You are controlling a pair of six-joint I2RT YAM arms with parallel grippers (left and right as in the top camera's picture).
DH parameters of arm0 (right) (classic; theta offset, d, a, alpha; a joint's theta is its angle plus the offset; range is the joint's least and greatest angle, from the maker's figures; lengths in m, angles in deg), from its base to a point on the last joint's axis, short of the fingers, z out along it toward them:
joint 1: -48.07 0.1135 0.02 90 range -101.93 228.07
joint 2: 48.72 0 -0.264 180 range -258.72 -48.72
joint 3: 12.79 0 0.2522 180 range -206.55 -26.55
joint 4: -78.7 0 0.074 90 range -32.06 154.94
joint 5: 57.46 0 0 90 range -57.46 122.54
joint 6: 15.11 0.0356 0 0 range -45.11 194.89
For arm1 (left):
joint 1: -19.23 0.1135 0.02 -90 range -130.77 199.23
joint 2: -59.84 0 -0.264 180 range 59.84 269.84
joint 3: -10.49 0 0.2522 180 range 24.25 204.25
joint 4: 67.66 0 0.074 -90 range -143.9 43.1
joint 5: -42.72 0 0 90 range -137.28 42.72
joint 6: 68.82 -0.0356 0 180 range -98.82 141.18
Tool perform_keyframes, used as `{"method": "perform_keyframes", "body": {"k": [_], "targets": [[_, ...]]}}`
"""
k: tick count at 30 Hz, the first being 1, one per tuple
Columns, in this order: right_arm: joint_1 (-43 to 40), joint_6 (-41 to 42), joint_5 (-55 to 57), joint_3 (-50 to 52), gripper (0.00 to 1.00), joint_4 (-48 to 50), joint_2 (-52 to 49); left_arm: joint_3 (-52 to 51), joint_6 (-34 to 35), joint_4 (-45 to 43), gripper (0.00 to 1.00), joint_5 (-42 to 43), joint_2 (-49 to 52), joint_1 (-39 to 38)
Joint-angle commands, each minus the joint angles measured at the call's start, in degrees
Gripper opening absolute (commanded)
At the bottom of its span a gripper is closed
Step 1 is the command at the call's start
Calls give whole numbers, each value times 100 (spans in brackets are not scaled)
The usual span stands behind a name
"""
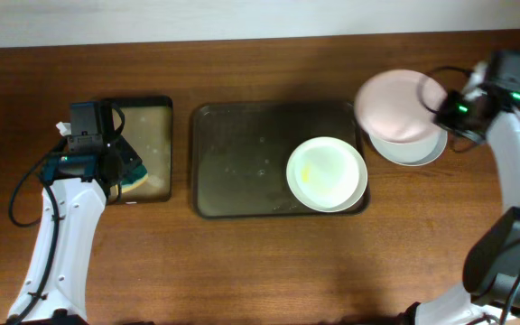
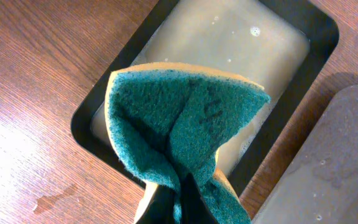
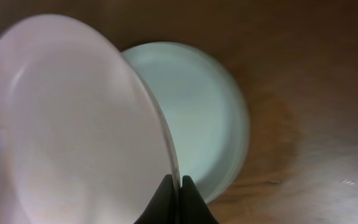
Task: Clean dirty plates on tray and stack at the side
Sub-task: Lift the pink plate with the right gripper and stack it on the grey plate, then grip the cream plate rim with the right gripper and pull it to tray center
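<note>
I need to move the second plate in my right gripper away from the tray next and lower it onto the grey plate [image 3: 182, 121].
A white plate [image 1: 327, 174] with a yellowish smear lies at the right end of the dark tray [image 1: 233, 162]. My right gripper [image 1: 441, 106] is shut on the rim of a pink plate [image 1: 395, 104], holding it tilted above a third plate [image 1: 422, 152] that lies on the table right of the tray. In the right wrist view the held plate [image 3: 73, 124] stands in front of the lying plate [image 3: 197, 112], with the jaws [image 3: 179, 186] pinching its edge. My left gripper [image 2: 179, 199] is shut on a green and yellow cloth [image 2: 185, 118] above the small black tray [image 2: 241, 56].
The small black tray [image 1: 152, 144] holds soapy liquid and stands left of the large tray. The large tray's corner [image 2: 340, 162] shows wet in the left wrist view. Bare wooden table [image 1: 260, 271] lies in front.
</note>
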Motion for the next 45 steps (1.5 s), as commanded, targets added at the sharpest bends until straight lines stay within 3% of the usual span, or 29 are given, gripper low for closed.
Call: {"method": "perform_keyframes", "body": {"k": [1,6,11,12,14,18,25,28,31,34,37,39,45], "targets": [[-535,85,-201,385,4,337,149,-17,33,-13,0,4,-59,24],[-697,85,-203,820,6,1005,28,-17,33,-13,0,4,-59,24],[-496,59,-221,828,9,1082,-302,-17,33,-17,0,4,-59,24],[-450,61,-223,828,13,1093,-369,-17,33,-17,0,4,-59,24],[-319,-28,-254,828,31,1095,-413,-17,33,-20,0,4,-59,24],[17,-173,-393,793,51,984,-201,-17,33,-35,0,7,-59,24],[1161,-223,-372,796,70,258,789,-17,33,-35,0,24,-59,24],[1790,-651,-328,833,70,-378,619,-17,33,-35,0,109,-59,24],[2330,-542,323,1045,69,-439,317,-17,33,-35,0,109,-59,24],[2614,-214,946,1300,55,-302,70,-17,33,-33,0,111,-59,24],[2653,-81,1121,1399,50,-269,-72,-17,33,-33,0,111,-59,24],[2656,-81,1084,1462,35,-269,-120,-17,33,-35,0,109,-59,24],[2656,-83,1093,1727,32,105,-129,-17,33,-35,0,111,-59,24]]}}
